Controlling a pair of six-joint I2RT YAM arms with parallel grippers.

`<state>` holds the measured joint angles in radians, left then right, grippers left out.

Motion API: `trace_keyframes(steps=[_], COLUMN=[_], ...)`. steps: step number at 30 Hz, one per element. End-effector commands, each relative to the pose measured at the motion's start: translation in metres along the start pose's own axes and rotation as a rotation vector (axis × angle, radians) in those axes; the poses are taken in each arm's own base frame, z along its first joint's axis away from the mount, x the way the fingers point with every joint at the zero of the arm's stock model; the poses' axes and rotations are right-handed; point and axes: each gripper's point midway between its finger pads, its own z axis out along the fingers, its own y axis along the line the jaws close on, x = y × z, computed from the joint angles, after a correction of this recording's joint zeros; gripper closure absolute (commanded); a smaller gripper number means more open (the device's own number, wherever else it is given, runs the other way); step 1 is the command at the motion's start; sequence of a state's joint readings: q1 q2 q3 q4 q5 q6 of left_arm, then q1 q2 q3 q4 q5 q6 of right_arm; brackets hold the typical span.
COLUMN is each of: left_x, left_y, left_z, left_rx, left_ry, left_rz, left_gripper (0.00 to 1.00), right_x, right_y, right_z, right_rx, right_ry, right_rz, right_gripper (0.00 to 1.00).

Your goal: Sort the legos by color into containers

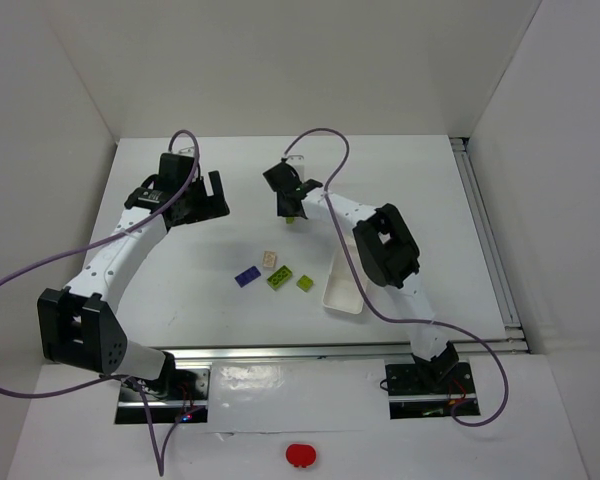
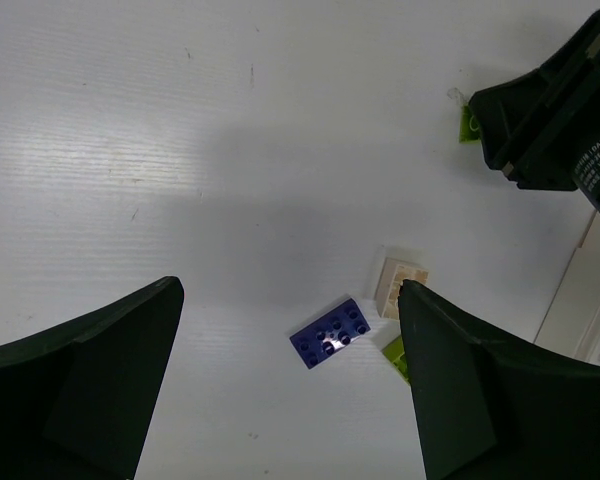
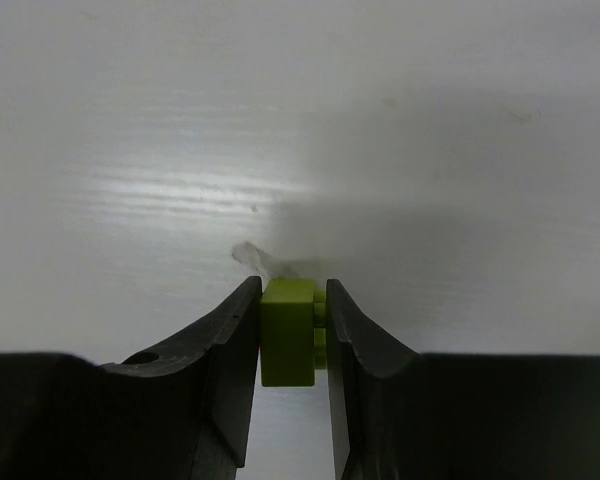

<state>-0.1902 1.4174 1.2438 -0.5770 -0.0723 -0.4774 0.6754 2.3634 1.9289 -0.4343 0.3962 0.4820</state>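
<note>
I should move my right gripper sideways over the white tray's far end [image 1: 351, 241] and release the lego, because this end of the tray is to the gripper's right in the top view.
My right gripper [image 1: 291, 213] is shut on a lime green lego [image 3: 288, 332], held between its fingers [image 3: 230, 345] at the table's middle back; the brick also shows in the top view [image 1: 293, 217] and in the left wrist view [image 2: 469, 124]. My left gripper [image 1: 218, 195] is open and empty, above the table to the left. On the table lie a dark blue-purple lego [image 1: 246, 276], also in the left wrist view [image 2: 331, 333], a pale cream lego [image 1: 271, 260], and two lime green legos [image 1: 279, 278] [image 1: 306, 283]. The white tray [image 1: 342, 283] lies right of them, partly under the right arm.
White walls enclose the table on the left, back and right. A metal rail [image 1: 490, 240] runs along the table's right edge and another along the front. A red button [image 1: 301, 455] sits at the near edge.
</note>
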Motion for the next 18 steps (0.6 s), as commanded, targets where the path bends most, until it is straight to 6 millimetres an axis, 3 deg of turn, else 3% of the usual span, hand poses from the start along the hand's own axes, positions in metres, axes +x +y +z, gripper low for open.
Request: trace_keyframes(steps=[1,2,3,4,6,7,8,9,10,11,12,13,18], left_x=[-0.007,-0.007,-0.007,-0.007,-0.005,-0.003,-0.002,-0.001,-0.001,0.002,0.001,0.003,0.008], left_y=[-0.002,-0.002,-0.002,-0.002,-0.007,-0.011,-0.013,-0.016,-0.017,-0.022,-0.023,-0.027,-0.031], left_z=[-0.004,-0.004,-0.004,-0.004,-0.004,-0.005,-0.005,-0.006,-0.002,-0.003,-0.001,-0.001,0.006], left_rx=[0.012,0.012,0.012,0.012,0.043,0.066,0.084,0.097,0.107,0.122,0.121,0.137,0.143], left_ry=[-0.015,-0.015,-0.015,-0.015,-0.002,0.007,0.014,0.019,0.024,0.03,0.033,0.039,0.066], left_rz=[-0.006,-0.006,-0.006,-0.006,0.006,0.019,0.028,0.028,0.037,0.045,0.054,0.061,0.068], left_gripper=[0.02,0.02,0.02,0.02,0.02,0.02,0.02,0.0,0.0,0.0,0.0,0.0,0.0], right_x=[-0.044,-0.049,-0.069,-0.06,-0.07,-0.084,-0.071,-0.071,-0.084,-0.066,-0.071,-0.058,-0.032], right_y=[-0.007,-0.008,-0.016,-0.023,-0.047,-0.057,-0.072,-0.088,-0.097,-0.111,-0.124,-0.136,-0.17], right_z=[-0.051,-0.06,-0.08,-0.084,-0.096,-0.117,-0.117,-0.122,-0.142,-0.14,-0.151,-0.149,-0.145], right_rx=[-0.024,-0.033,-0.046,-0.039,-0.009,-0.012,0.009,0.028,0.015,0.041,0.048,0.069,0.144], right_ry=[-0.09,-0.106,-0.148,-0.136,-0.163,-0.2,-0.184,-0.185,-0.229,-0.198,-0.219,-0.197,-0.149], right_rz=[0.058,0.066,0.095,0.089,0.126,0.161,0.162,0.177,0.204,0.196,0.23,0.237,0.281], right_gripper=[0.8,0.8,0.8,0.8,0.8,0.8,0.8,0.8,0.8,0.8,0.79,0.79,0.79])
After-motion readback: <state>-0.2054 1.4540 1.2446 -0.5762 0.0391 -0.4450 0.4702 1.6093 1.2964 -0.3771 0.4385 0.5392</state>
